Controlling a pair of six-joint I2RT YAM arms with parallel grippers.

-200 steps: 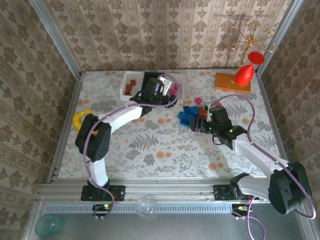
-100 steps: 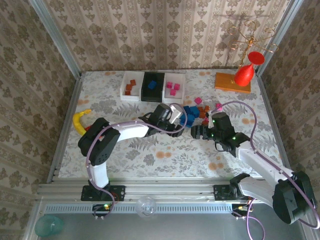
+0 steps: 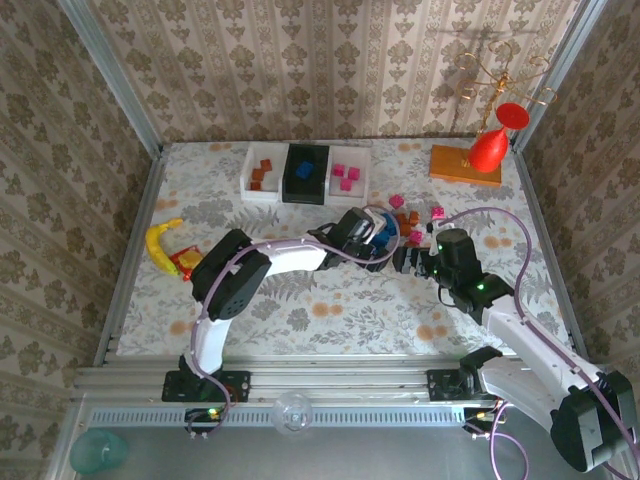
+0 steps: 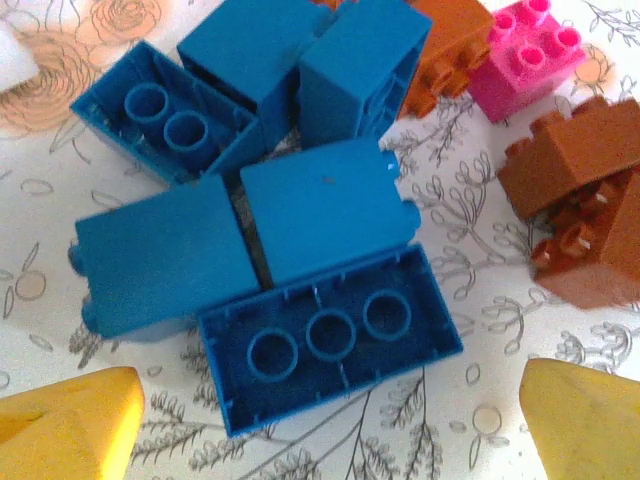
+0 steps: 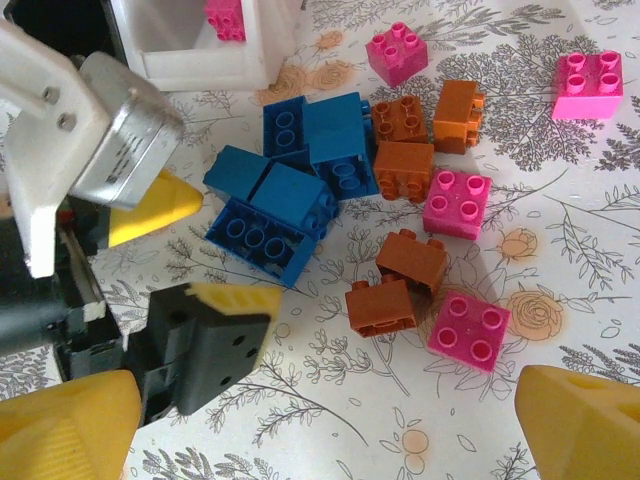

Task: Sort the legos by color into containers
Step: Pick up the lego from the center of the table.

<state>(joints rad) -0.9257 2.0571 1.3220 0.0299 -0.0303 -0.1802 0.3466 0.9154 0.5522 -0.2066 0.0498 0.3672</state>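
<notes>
The upturned blue brick lies below and just outward. Next, my left gripper's open fingers go down and outward around both clear short ends of the upturned blue brick [image 4: 331, 336].
The legos lie in a loose pile [image 3: 398, 222] right of the table's middle: blue bricks [image 5: 300, 160], orange-brown bricks [image 5: 410, 265] and pink bricks [image 5: 468, 328]. My left gripper [image 3: 378, 238] hangs open over the blue cluster, and an upturned blue brick [image 4: 330, 340] lies just beyond its yellow fingertips [image 4: 62, 420]. My right gripper [image 5: 325, 430] is open too, nothing between its fingers, just short of the orange-brown and pink bricks. The containers [image 3: 305, 172] stand in a row at the back: orange-brown bricks in the left white bin, a blue one in the black bin, pink ones in the right white bin.
A yellow banana toy [image 3: 160, 245] lies by the left wall with a small red piece beside it. An orange base with a red bulb [image 3: 488, 150] and a gold wire stand [image 3: 490, 70] occupy the back right corner. The two grippers are close together at the pile.
My left gripper has swung from the bins down to the blue bricks and opened wide. My right gripper has drawn back from the pile toward the near side and opened a little more.
</notes>
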